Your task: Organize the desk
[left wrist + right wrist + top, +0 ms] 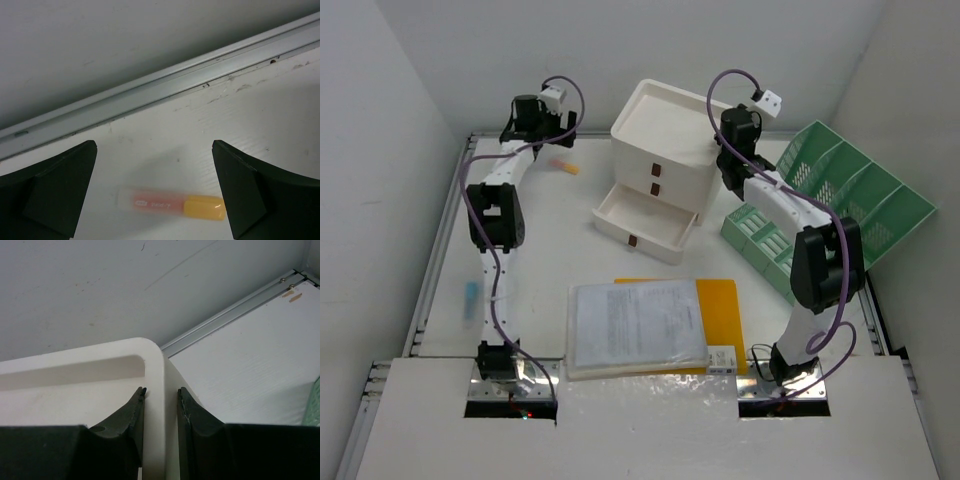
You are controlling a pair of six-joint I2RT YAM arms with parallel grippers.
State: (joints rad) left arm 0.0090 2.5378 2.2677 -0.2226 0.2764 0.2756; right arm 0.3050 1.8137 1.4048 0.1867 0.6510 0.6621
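Note:
The pink tube lies crosswise below my left gripper and back from it. My left gripper turns next, drawing back and down astride the pink body point(557, 163) point(156, 202).
The desk point(560, 240) is a white tabletop with silver rails. Near its far left corner lies a small pink tube with a yellow cap point(566, 167), flat on the surface. My left gripper point(552, 135) hovers over it. In the left wrist view the tube point(172, 204) lies crosswise between the wide-open fingers of the left gripper point(154, 150), touching neither. My right gripper point(728, 150) is at the right rim of the white three-drawer box point(655, 150). In the right wrist view the right gripper point(161, 390) is shut on that rim point(155, 365), one finger inside the top tray and one outside.
The box's lowest drawer point(645, 225) stands pulled out. A green slotted file rack point(830, 200) lies tilted at the right. A stack of papers point(635, 325) rests on a yellow folder point(720, 305) near the front, a small white box point(723, 358) beside it. A blue item point(470, 300) lies at the left edge.

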